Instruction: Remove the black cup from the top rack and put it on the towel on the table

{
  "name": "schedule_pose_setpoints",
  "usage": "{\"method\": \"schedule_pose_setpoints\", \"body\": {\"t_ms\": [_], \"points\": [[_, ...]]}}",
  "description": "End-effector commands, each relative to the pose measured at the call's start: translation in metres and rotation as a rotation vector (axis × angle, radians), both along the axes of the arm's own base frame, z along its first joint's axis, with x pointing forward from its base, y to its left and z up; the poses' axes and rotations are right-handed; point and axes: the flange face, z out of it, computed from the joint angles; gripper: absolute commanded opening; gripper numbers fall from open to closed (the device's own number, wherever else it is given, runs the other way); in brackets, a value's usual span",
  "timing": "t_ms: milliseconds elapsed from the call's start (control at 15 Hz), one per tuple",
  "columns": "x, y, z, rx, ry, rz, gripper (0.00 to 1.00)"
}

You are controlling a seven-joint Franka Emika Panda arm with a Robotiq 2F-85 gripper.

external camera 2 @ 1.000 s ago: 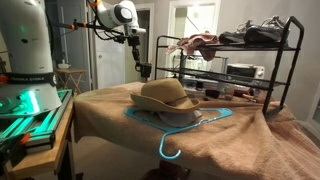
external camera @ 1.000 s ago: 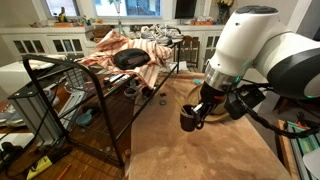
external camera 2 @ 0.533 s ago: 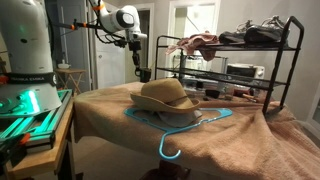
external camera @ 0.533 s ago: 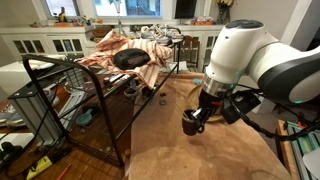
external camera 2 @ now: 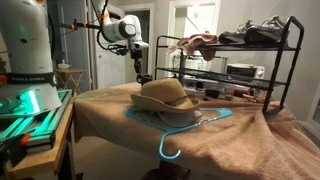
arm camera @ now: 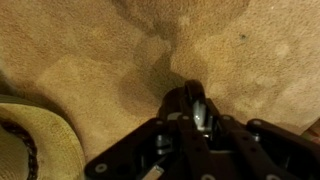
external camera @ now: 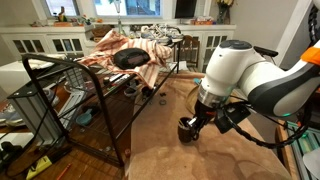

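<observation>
The black cup is just above a clear patch of the towel, so my gripper should move down onto that spot beside the straw hat next and let go of the cup.
My gripper is shut on the black cup, a small glossy mug, and holds it just above the tan towel that covers the table. In an exterior view the gripper and the cup hang low behind the straw hat. In the wrist view the cup sits between the dark fingers, over the towel. The top rack stands to the side; it also shows in an exterior view, holding cloths and shoes.
A straw hat lies on a turquoise hanger on the towel; its brim shows in the wrist view. An orange-and-white striped cloth drapes the rack top. Clutter fills the lower shelves. White cabinets stand behind.
My gripper has moved down toward the towel with the cup still in it, and the arm has bent lower over the table.
</observation>
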Motion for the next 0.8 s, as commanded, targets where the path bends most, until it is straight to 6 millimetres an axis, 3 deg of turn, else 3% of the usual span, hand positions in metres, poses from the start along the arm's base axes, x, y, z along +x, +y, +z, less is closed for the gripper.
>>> {"method": "schedule_pose_setpoints", "body": {"t_ms": [0, 733], "points": [[-0.001, 0.001, -0.013, 0.001, -0.027, 0.025, 0.04], [-0.003, 0.001, -0.025, -0.016, -0.048, 0.101, 0.04]]}}
